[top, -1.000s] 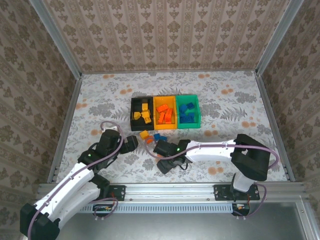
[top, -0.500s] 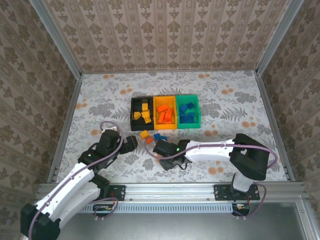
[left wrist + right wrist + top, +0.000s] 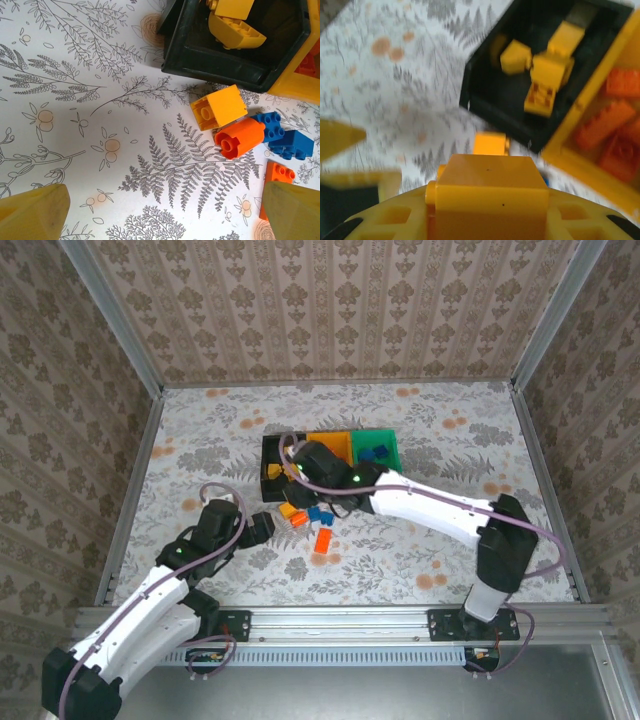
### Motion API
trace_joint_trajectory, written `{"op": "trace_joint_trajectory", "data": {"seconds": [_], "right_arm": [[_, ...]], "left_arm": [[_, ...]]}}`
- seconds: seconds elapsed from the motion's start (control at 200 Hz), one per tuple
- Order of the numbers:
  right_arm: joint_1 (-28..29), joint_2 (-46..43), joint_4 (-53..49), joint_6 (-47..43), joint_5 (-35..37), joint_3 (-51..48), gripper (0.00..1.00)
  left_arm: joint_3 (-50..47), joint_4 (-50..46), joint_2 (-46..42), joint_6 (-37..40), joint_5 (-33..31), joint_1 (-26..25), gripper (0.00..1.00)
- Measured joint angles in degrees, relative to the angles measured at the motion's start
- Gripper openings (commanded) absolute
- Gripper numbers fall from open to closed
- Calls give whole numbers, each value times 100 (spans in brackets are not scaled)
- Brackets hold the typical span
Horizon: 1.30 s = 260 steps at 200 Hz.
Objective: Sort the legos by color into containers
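Note:
My right gripper is holding the yellow-orange lego and needs to carry it outward past the near rim of the black container (image 3: pixel 272 452), where yellow legos lie, and then let it go.
My right gripper (image 3: pixel 292 480) is shut on a yellow-orange lego (image 3: pixel 487 185) and hovers at the near edge of the black container (image 3: pixel 272 452). That black container (image 3: pixel 496 100) holds several yellow legos (image 3: pixel 542 75). Beside it, the orange-yellow container (image 3: pixel 570 155) holds red-orange legos (image 3: pixel 605 125), and the green container (image 3: pixel 378 440) holds blue ones. Loose on the table lie a yellow lego (image 3: pixel 219 106), a round orange one (image 3: pixel 240 138), two blue ones (image 3: pixel 291 144) and a flat orange one (image 3: pixel 278 175). My left gripper (image 3: pixel 162 215) is open over bare table to the left of them.
The right arm (image 3: pixel 430 510) stretches across the table from the right, over the orange-yellow container. Metal rails (image 3: pixel 130 490) and patterned walls close in the table. The flat orange lego (image 3: pixel 323 538) lies apart, nearer the front.
My right arm has swung from the near middle of the table up to the black container, carrying the yellow-orange lego. The left arm has stayed put.

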Motion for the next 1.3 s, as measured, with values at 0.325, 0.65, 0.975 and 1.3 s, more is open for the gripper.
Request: {"op": "trace_joint_trajectory", "data": {"seconds": [0.325, 0.65, 0.975, 1.3], "right_arm": [[-446, 2350, -125, -2, 175, 2216, 42], [-544, 2966, -273, -11, 234, 2949, 73], [-546, 2041, 76, 245, 221, 1818, 80], [-1014, -450, 780, 822, 256, -1132, 81]], "left_arm": [[-98, -33, -101, -42, 98, 33, 100], [-103, -94, -109, -39, 138, 33, 100], [-24, 46, 280, 122, 485, 20, 96], [940, 643, 2616, 420, 249, -1827, 90]]}}
